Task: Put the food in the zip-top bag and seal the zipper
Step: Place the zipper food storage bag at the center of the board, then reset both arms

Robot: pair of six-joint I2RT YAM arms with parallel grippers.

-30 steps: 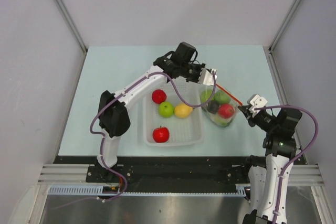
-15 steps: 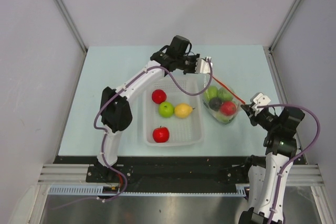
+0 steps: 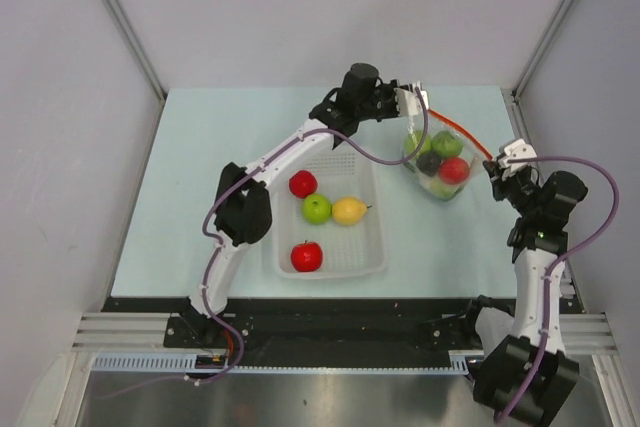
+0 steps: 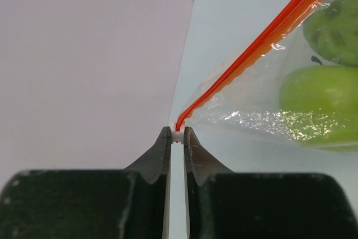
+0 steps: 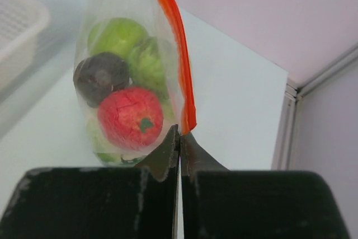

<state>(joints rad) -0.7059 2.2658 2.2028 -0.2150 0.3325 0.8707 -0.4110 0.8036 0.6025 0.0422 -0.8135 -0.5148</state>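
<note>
My left gripper needs to move back and down beside the basket's rim by the bag and let go of the white tab, because the filled bag still hangs above clear tabletop.
The clear zip-top bag (image 3: 440,169) hangs stretched between my two grippers above the far right of the table. It holds green fruits (image 3: 446,143), a red fruit (image 3: 455,171) and a dark lump (image 3: 430,161). Its red zipper (image 3: 462,133) runs from left gripper to right gripper. My left gripper (image 3: 418,99) is shut on the white tab at the zipper's end (image 4: 177,136). My right gripper (image 3: 499,163) is shut on the bag's other corner by the zipper end (image 5: 180,134). The right wrist view shows the red fruit (image 5: 131,117), the dark lump (image 5: 100,76) and a green fruit (image 5: 120,34) inside.
The white perforated basket (image 3: 340,269) stands left of the bag. In it lie two red fruits (image 3: 303,183) (image 3: 307,256), a green fruit (image 3: 317,209) and a yellow lemon (image 3: 349,211). Grey walls enclose the table; its right edge rail (image 3: 520,117) is close to the right gripper.
Both grippers have carried the bag up and toward the far right. The zipper now bows slightly between them. The basket's contents have not moved.
</note>
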